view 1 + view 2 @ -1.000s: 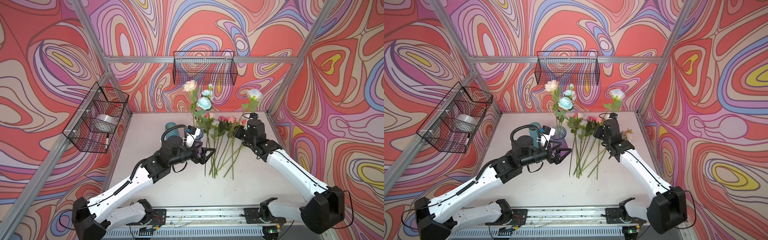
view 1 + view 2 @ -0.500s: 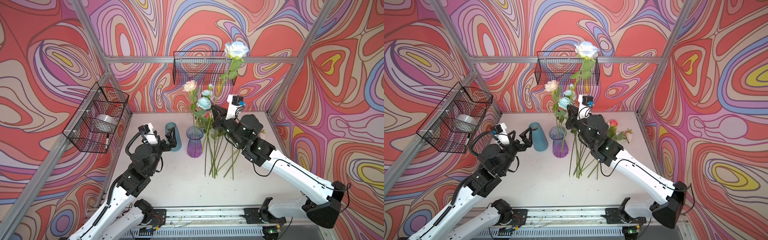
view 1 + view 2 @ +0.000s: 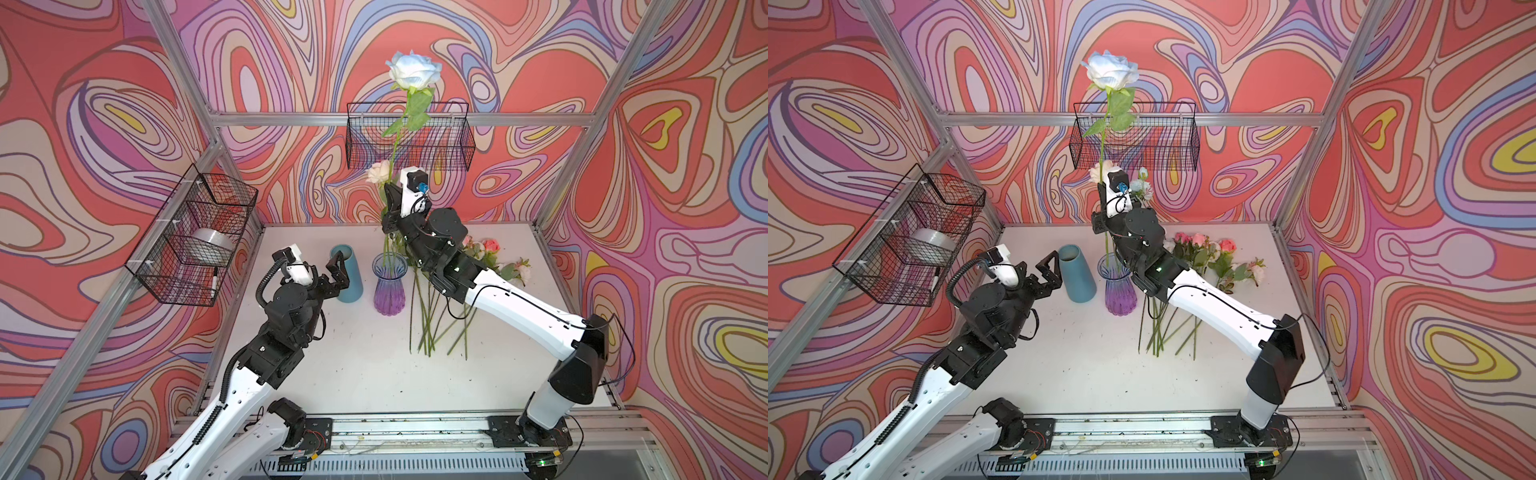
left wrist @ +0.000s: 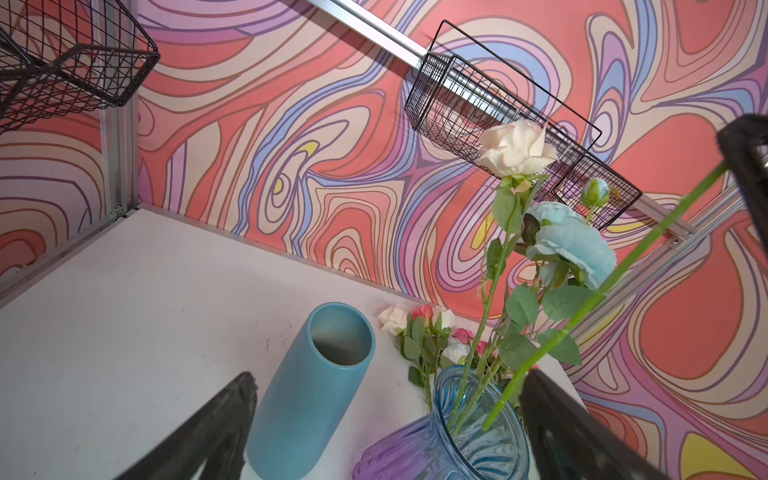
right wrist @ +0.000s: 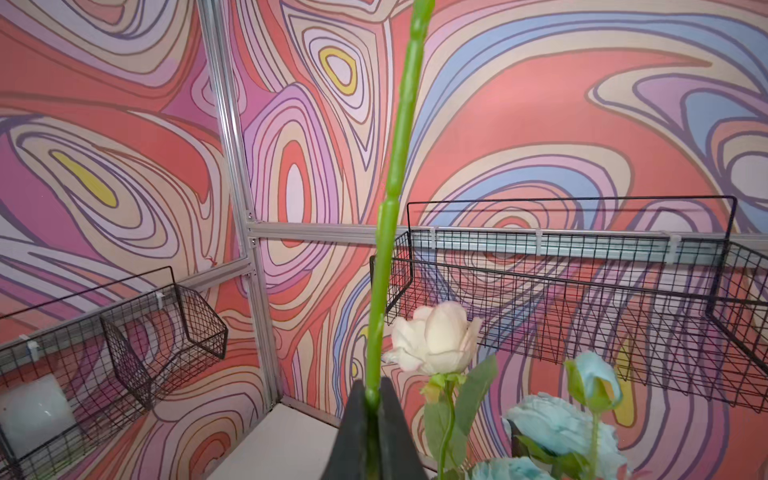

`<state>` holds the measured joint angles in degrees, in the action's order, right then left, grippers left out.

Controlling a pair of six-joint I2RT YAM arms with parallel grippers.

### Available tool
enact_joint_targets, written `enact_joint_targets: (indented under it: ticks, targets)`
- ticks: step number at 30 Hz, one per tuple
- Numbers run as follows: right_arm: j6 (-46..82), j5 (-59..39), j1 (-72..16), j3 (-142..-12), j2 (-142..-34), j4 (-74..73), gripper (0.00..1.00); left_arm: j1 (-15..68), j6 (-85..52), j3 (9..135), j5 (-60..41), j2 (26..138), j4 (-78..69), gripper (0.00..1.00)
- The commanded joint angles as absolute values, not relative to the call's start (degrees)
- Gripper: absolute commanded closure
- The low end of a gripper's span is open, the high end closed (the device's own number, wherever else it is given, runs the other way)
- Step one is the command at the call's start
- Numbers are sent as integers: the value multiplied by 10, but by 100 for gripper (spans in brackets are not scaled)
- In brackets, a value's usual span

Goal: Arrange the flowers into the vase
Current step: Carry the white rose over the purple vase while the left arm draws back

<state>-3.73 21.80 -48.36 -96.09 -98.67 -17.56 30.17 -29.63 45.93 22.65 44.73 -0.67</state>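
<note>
My right gripper should next move down toward the opening of the glass vase (image 3: 389, 286) and let go of the green stem, because the lower end of the stem is already in the vase's opening.
A purple and blue glass vase (image 3: 389, 286) (image 3: 1120, 291) (image 4: 457, 440) stands mid-table and holds a cream rose (image 3: 379, 172) (image 5: 432, 336) and a light blue blossom (image 4: 569, 245). My right gripper (image 3: 390, 197) (image 3: 1100, 195) (image 5: 372, 395) is shut on the green stem (image 5: 395, 166) of a tall white-blue rose (image 3: 413, 68) (image 3: 1111, 70), held upright above the vase. The stem's lower end (image 4: 498, 411) sits in the vase mouth. Several more flowers (image 3: 440, 316) (image 3: 1204, 245) lie on the table to the right. My left gripper (image 3: 338, 270) (image 3: 1050, 266) (image 4: 388, 376) hangs open and empty.
A teal cylinder vase (image 3: 347, 274) (image 3: 1077, 274) (image 4: 316, 386) stands just left of the glass vase, close to my left fingers. A wire basket (image 3: 409, 137) hangs on the back wall. Another basket (image 3: 195, 237) on the left wall holds a tape roll (image 3: 210, 245).
My right gripper lifted the white-blue rose from the pile and carried it left over the vase. My left arm drew back from the vase to the left, beside the teal cylinder.
</note>
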Motion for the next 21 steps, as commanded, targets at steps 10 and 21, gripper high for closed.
enact_joint_targets:
  ticks: [10, 21]
  targets:
    - [-2, 219, -484, -926, -1004, -151, 98, 290, -313, 461, 204, 447, -17, 1]
    - [15, 224, -498, -846, -981, -101, 94, 287, -321, 462, 191, 453, -15, 1]
